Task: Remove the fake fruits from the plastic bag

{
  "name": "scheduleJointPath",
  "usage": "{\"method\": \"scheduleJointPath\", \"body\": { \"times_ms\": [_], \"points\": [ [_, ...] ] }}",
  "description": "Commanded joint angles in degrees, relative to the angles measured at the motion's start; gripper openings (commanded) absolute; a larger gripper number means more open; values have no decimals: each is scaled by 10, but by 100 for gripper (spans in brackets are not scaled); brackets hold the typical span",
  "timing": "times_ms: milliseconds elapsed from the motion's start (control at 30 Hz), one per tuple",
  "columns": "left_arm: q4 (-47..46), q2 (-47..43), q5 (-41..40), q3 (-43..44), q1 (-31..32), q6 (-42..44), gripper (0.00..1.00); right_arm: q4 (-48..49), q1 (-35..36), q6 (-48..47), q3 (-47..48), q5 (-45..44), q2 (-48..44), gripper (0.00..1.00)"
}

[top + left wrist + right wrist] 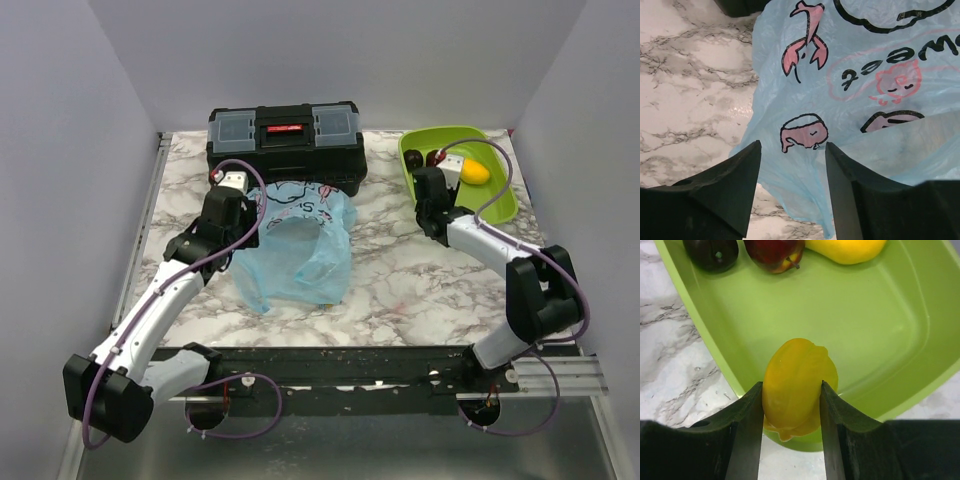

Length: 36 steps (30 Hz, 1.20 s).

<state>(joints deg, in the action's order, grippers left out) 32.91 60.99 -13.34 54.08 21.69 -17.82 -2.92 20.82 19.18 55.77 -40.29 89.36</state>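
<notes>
My right gripper needs to move outward next, past the tray's near rim and down into the tray, to let go of the ribbed fruit [797, 375], as the tray's bare bottom shows near the purple fruit.
The light-blue plastic bag [300, 250] lies crumpled on the marble table, its printed side [850, 100] filling the left wrist view. My left gripper [792, 145] hovers over the bag's left edge [240, 192]; its jaws are apart and the film passes below them unpinched. My right gripper [791, 385] is shut on a yellow-orange ribbed fake fruit [797, 375], held above the near rim of the lime-green tray [865, 325]. In the tray lie a dark purple fruit [710, 252], a dark red fruit [774, 252] and a yellow fruit [845, 249], the last also visible from above [476, 172].
A black toolbox [285, 135] stands at the back, just behind the bag. The green tray [500, 200] sits at the back right. Grey walls close in the table on three sides.
</notes>
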Motion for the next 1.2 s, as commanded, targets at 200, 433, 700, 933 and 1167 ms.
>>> {"method": "scheduleJointPath", "body": {
  "times_ms": [200,433,700,933,1167],
  "points": [
    [-22,-35,96,-17,-6,37,59,50,-77,47,84,183,107,12],
    [-29,-33,115,-19,-5,40,59,76,-147,94,129,334,165,15],
    [-31,-23,132,-19,-6,40,59,79,-159,91,150,371,190,35],
    [-32,-19,147,-19,-5,40,61,46,-159,87,146,366,182,52],
    [-34,-17,167,-19,-5,39,62,-3,-159,65,128,332,115,72]
  ]
}}
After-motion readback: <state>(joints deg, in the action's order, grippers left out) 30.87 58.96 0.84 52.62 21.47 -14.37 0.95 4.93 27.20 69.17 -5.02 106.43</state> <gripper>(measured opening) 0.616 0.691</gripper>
